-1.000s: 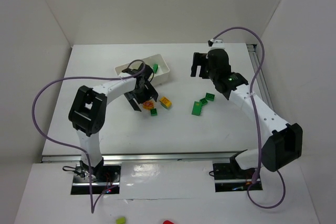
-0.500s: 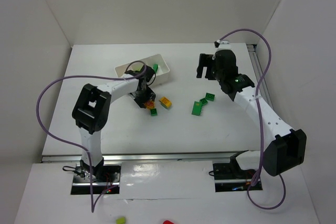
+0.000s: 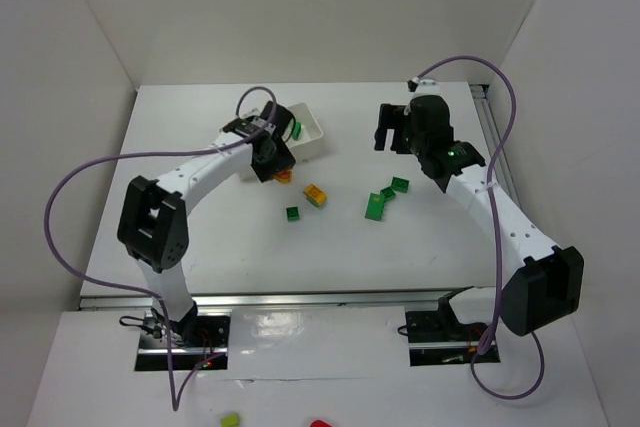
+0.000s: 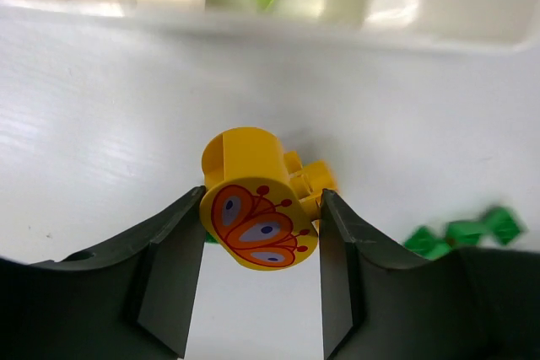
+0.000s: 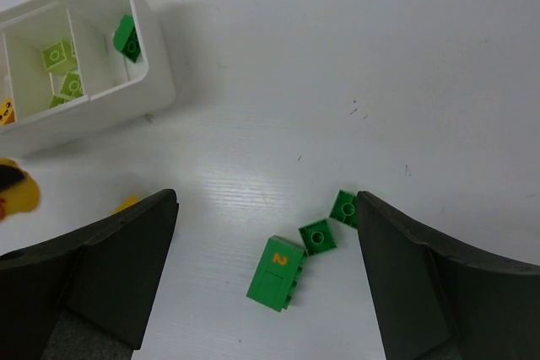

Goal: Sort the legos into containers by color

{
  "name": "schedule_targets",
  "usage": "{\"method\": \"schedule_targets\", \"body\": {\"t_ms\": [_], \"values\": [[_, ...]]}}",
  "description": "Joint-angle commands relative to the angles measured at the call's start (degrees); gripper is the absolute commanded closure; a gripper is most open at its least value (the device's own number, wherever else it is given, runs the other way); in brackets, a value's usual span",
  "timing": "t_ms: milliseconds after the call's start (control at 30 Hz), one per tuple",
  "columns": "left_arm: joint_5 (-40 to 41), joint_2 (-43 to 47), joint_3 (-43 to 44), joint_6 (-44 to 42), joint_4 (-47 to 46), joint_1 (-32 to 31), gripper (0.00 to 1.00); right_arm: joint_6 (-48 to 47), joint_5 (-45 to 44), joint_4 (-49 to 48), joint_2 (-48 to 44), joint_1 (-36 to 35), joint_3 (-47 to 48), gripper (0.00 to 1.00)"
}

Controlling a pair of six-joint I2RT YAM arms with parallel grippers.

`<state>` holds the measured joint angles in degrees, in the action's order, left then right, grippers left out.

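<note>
The tray section holding yellow is outward of my left gripper and to its left in the top view. I need to lift, cross over that section, lower and release.
My left gripper (image 4: 260, 246) is shut on a yellow lego (image 4: 253, 208) with a butterfly print, held just above the table in front of the white tray (image 4: 278, 18). From above, the left gripper (image 3: 274, 167) sits at the tray's (image 3: 318, 133) near side. Pale lime legos (image 5: 57, 55) lie in the middle container and a dark green lego (image 5: 126, 38) in the right one. My right gripper (image 5: 267, 205) hangs open above three green legos (image 5: 277, 273), (image 5: 318, 236), (image 5: 344, 206). A yellow lego (image 3: 316, 195) and a small green lego (image 3: 292, 213) lie on the table.
White walls enclose the table on the left, back and right. Purple cables loop from both arms. A metal rail (image 3: 300, 299) runs along the near edge by the arm bases.
The left gripper closed on the yellow butterfly lego, lifted it and carried it back toward the tray. The right arm shifted slightly right at first, then stayed still and open.
</note>
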<state>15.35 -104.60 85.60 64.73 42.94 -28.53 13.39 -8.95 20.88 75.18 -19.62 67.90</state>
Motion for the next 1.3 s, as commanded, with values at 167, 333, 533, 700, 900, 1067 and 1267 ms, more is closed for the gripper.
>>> {"method": "schedule_targets", "body": {"t_ms": [167, 333, 533, 700, 900, 1067, 1267], "values": [[6.4, 3.9, 14.1, -15.9, 6.3, 8.0, 0.78, 1.0, 1.1, 0.8, 1.8, -3.1, -0.2, 0.07], [2.8, -1.3, 18.3, -19.6, 6.8, 13.3, 0.77, 1.6, 1.1, 0.2, 4.9, -5.8, 1.1, 0.07], [0.1, -6.9, 20.6, -22.2, 6.8, 16.0, 0.65, -4.5, 6.2, 2.9, 11.1, -14.3, 5.9, 0.07], [-2.3, -9.9, 22.4, -23.0, 6.3, 16.6, 0.36, -8.3, 10.8, 3.7, 18.0, -19.4, 8.6, 0.08], [-2.3, -10.5, 22.9, -24.7, 6.3, 16.6, 0.00, -11.2, 9.5, 4.3, 25.4, -23.5, 11.0, 0.11], [-2.3, -6.2, 24.1, -25.8, 7.5, 17.1, 0.00, -11.7, 8.9, 2.6, 28.9, -23.5, 12.6, 0.16], [-2.9, 1.5, 22.7, -26.8, 7.5, 18.3, 0.00, -11.7, 7.3, 0.8, 32.2, -23.5, 12.4, 0.22]]}}
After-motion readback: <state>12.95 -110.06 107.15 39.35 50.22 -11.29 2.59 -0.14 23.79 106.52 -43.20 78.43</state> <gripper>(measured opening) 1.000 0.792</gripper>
